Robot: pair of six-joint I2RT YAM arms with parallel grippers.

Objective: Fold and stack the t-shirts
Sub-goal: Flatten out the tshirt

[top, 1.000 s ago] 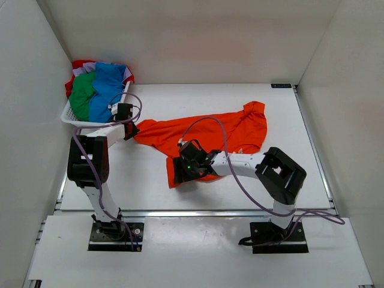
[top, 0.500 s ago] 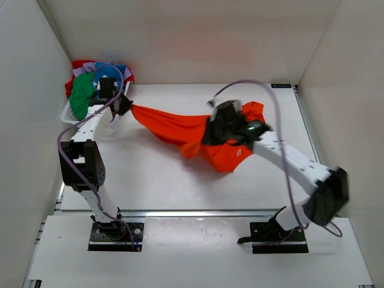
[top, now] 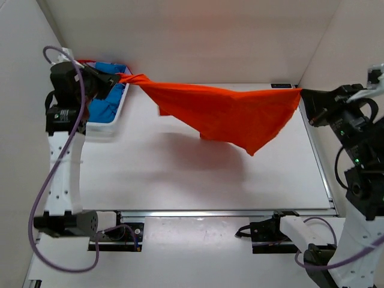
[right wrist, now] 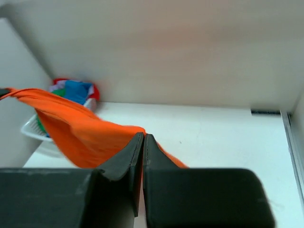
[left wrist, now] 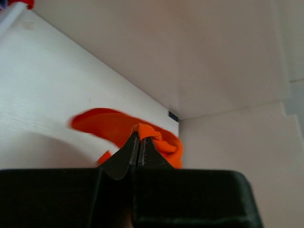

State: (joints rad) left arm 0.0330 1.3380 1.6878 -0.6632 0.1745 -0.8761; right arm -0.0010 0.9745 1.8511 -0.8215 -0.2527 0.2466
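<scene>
The held end goes back and down with my left gripper for release in the air well above the tabletop next, as the orange t-shirt hangs stretched above the table.
The orange t-shirt hangs stretched in the air above the table, held at both ends. My left gripper is raised at the far left and shut on one end of the orange t-shirt. My right gripper is raised at the far right and shut on the other end of the orange t-shirt. The blue t-shirt lies in the white basket at the far left, with a bit of red t-shirt behind my left arm. In the right wrist view the green t-shirt shows as a sliver there.
White walls enclose the table on the left, back and right. The orange shirt's shadow falls on the table's middle. The arm bases stand at the near edge.
Both grippers have risen and moved apart to the far left and far right, lifting the orange t-shirt off the table and stretching it out in the air.
</scene>
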